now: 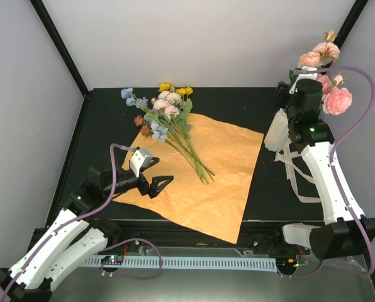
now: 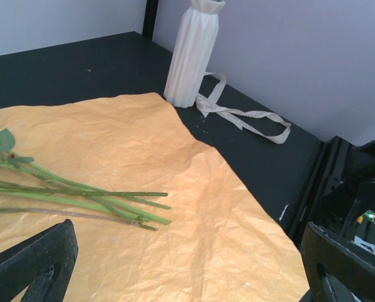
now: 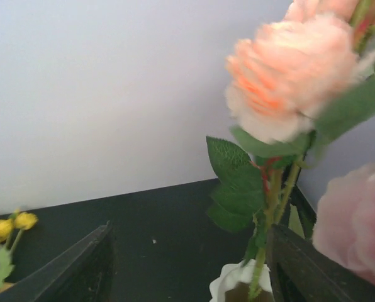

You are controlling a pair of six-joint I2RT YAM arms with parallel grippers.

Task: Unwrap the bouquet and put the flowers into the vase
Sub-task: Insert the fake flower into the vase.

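Observation:
The right gripper swings away from the vase (image 2: 190, 56) and down onto the flowers' stems near the blooms next, because these flowers still lie on the paper.
The orange paper (image 1: 219, 176) lies spread flat on the black table. A bunch of flowers (image 1: 165, 116) rests on its far left part, stems (image 2: 80, 198) pointing toward the middle. My left gripper (image 1: 162, 184) hovers open over the paper's left side, just short of the stem ends, with nothing between its fingers (image 2: 36, 267). At the right stands the white ribbed vase (image 2: 190, 56), with pink flowers (image 1: 335, 99) standing in it. My right gripper (image 3: 187, 270) is open just above the vase rim (image 3: 228, 286), and the pink flowers' stem rises beside its right finger.
The cream ribbon (image 2: 244, 116) lies loose on the table at the foot of the vase. Black frame posts rise at the back corners against the grey walls. A cable strip runs along the near edge (image 1: 194, 261).

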